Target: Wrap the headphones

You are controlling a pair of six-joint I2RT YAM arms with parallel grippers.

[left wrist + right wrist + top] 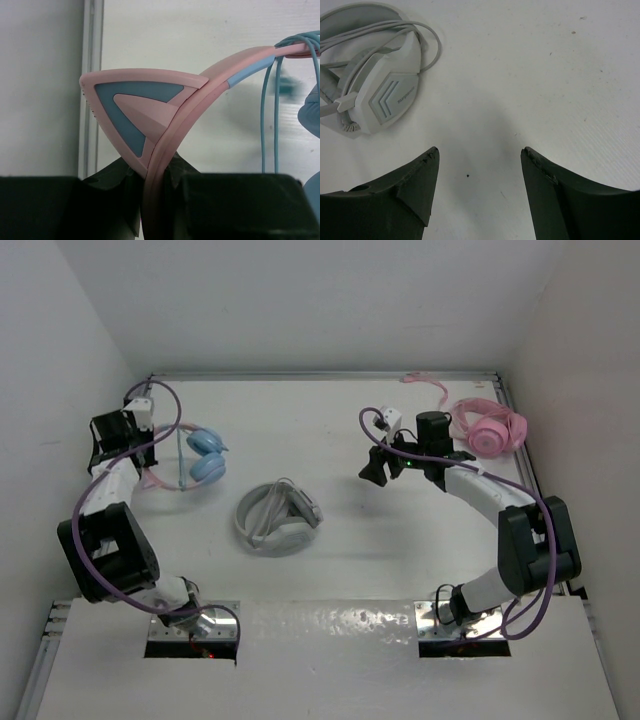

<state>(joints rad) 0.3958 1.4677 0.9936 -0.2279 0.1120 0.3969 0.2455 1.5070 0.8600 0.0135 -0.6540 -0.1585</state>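
My left gripper draws back next, lowers and releases the pink headband on the bare tabletop [187,508] beside the white-grey headphones, since that spot lies below and back.
The headphones [207,453] hang above the far left of the table, two light blue ear cups side by side and the pink headband toward my left arm. My left gripper [150,462] is shut on that headband. In the left wrist view the pink band [165,145] runs up from between the gripper's [155,176] jaws, beside a pink and blue cat ear [131,107]. The thin light blue cable [270,125] hangs in two strands over the band at the right. My right gripper [375,466] is open over bare table near the middle, holding nothing [480,155].
White-grey headphones [278,518] with their cord coiled on them lie mid-table, left of the right gripper, and show top left in the right wrist view [375,95]. All-pink headphones [488,428] sit at the back right. White walls close in the table.
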